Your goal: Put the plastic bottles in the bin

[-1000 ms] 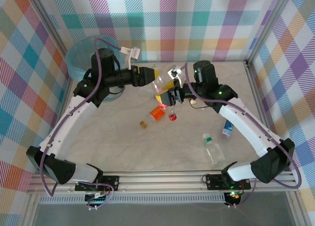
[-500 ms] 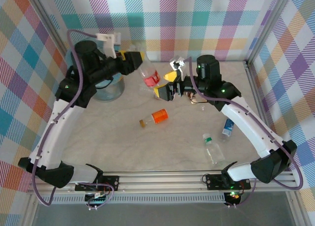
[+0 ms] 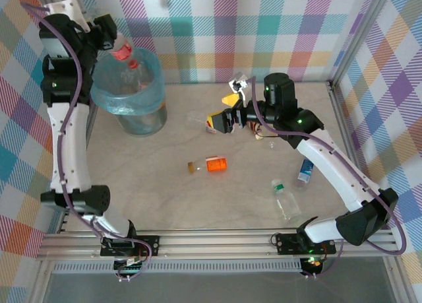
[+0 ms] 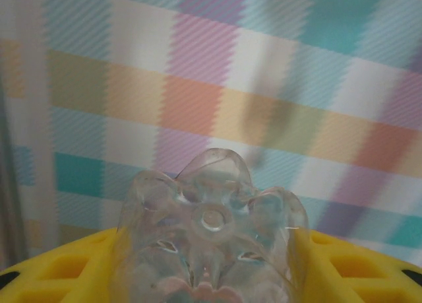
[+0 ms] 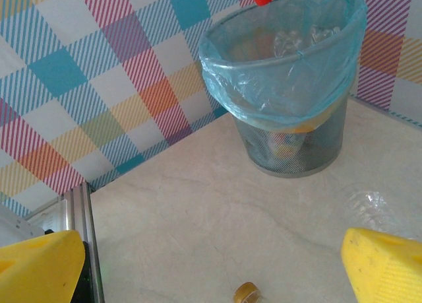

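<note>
I will next bring my left gripper down toward the bin's opening (image 3: 128, 80) below it and let go of the clear plastic bottle, as its red cap points inside.
My left gripper (image 3: 111, 37) is raised at the far left, shut on a clear plastic bottle (image 3: 125, 55) with a red label and red cap. The bottle hangs tilted over the rim of the bin (image 3: 129, 100). In the left wrist view the bottle's clear base (image 4: 212, 218) sits between the yellow fingers (image 4: 59, 267). My right gripper (image 3: 223, 111) hovers open above mid-table with nothing between its fingers (image 5: 41, 270). The blue-lined bin (image 5: 290, 85) holds several bottles. An orange-labelled bottle (image 3: 212, 164), a green-capped bottle (image 3: 285, 199) and a blue-labelled bottle (image 3: 303, 171) lie on the table.
Checked walls close in the table at the back and both sides. A metal rail (image 3: 217, 240) runs along the near edge. The brownish cap end of the orange bottle (image 5: 247, 292) shows below the right gripper.
The left arm has swung up and to the left, carrying the bottle from mid-table to above the bin. The right gripper has opened wide and stayed near the middle.
</note>
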{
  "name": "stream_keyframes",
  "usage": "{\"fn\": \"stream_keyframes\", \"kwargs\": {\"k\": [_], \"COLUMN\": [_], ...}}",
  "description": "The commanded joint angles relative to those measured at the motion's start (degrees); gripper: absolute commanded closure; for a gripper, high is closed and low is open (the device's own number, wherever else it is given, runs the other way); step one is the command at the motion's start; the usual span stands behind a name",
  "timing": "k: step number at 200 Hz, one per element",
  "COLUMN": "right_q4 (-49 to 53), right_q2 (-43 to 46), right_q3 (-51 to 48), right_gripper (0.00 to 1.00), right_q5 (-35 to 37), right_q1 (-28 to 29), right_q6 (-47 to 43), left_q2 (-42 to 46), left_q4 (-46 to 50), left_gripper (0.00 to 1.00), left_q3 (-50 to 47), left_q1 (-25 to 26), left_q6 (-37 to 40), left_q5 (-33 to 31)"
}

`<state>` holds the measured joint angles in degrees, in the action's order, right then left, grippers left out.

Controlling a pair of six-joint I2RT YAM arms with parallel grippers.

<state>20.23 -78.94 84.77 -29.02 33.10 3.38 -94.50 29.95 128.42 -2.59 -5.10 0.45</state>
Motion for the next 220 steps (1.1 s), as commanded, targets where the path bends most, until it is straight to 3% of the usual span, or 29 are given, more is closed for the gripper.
{"fn": "stream_keyframes", "kwargs": {"k": [1,43,97,133,168,220], "right_q4": [0.34,0.98,1.92,2.65,4.02,3.74], "right_q2": [-0.49,-2.00,-3.37,-4.27,-4.14,-3.86], "right_q3": [1.98,2.59,2.24,2.48,2.95,2.46], "right_gripper": [0.00,0.00,0.00,0.00,0.00,0.00], "right_q5": [-1.61,-2.92,-3.50,-4.03,-3.79,-3.54], "right_q1": [0.47,0.65,1.17,1.86,2.22,2.67], "right_q6": [-1.83,-2.05,-2.61,-2.80,-3.38,-3.38], "left_q2": [-4.55,-12.22,-15.70,-12.85,-12.47,-12.11], "left_q4": [-1.17,-2.98,-1.59,-6.87,-5.54,-3.18], "left_gripper": [0.50,0.51,0.47,0.34,0.11,0.14], "left_q3": [3.92,5.59,1.59,-9.38,-10.04,-5.81], "left_q1": [-4.10,-8.25,-8.48,-8.70,-8.83,-8.84], "left_q6": [3.36,6.46,10.31,8.65,7.48,6.71], "left_q5": [-0.81,-1.46,-0.97,1.61,2.10,3.09]}}
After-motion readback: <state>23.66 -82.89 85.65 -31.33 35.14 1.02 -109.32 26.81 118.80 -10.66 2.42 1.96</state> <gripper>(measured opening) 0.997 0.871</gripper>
